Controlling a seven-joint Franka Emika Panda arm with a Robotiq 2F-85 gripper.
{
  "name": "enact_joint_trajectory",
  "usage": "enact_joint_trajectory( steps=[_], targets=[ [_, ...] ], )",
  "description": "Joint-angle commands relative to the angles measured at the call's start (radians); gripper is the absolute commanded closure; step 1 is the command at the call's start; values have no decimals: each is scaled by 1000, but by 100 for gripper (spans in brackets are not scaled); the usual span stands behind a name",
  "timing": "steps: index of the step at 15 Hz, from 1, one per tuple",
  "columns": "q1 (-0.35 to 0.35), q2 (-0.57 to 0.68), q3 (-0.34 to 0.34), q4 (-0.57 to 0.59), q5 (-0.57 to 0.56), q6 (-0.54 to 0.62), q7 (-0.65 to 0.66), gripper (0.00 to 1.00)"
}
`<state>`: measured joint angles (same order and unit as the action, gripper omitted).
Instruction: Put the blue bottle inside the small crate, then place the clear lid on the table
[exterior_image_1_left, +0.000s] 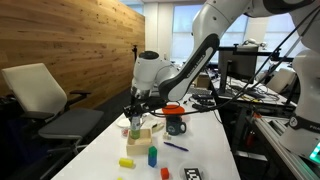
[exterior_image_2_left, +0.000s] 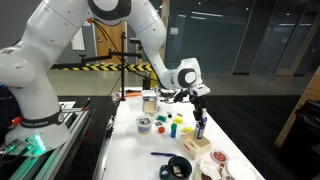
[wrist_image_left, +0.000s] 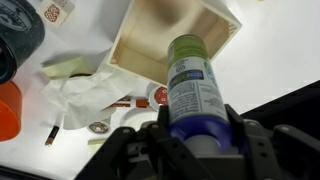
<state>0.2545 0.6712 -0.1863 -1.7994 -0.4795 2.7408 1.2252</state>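
The bottle overlaps one side of the small crate (exterior_image_1_left: 147, 129), so my gripper should next shift toward the open middle of the crate. Then it should lower the bottle to release it.
My gripper (wrist_image_left: 197, 138) is shut on the blue top of the green and white bottle (wrist_image_left: 194, 85). The bottle's green lower end points into the open middle of the small tan crate (wrist_image_left: 170, 35). In both exterior views the gripper (exterior_image_1_left: 135, 108) (exterior_image_2_left: 200, 103) holds the bottle (exterior_image_1_left: 136, 125) (exterior_image_2_left: 200, 123) upright just above the crate (exterior_image_1_left: 147, 129) (exterior_image_2_left: 194, 146) on the white table (exterior_image_1_left: 205, 155) (exterior_image_2_left: 135, 150). I cannot tell whether the bottle's base is inside the crate. I cannot make out a clear lid.
A dark mug with an orange bowl (exterior_image_1_left: 175, 120) stands beside the crate. A blue block (exterior_image_1_left: 152, 156), a yellow cylinder (exterior_image_1_left: 127, 162) and a green piece (exterior_image_1_left: 165, 172) lie nearer the front. Crumpled paper and small wrappers (wrist_image_left: 90, 95) lie by the crate.
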Motion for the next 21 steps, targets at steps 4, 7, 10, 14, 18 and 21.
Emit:
enact_joint_trajectory(
  steps=[4, 7, 10, 14, 18, 21],
  targets=[
    [-12, 57, 14, 60, 137, 1, -146, 70],
    [-12, 67, 14, 50, 181, -8, -188, 70],
    [-11, 82, 11, 50, 209, -18, -219, 70],
    [-15, 107, 10, 73, 230, -37, -272, 70],
    [-19, 126, 5, 102, 246, -59, -315, 70],
    [-25, 132, 7, 121, 256, -70, -334, 19]
  ],
)
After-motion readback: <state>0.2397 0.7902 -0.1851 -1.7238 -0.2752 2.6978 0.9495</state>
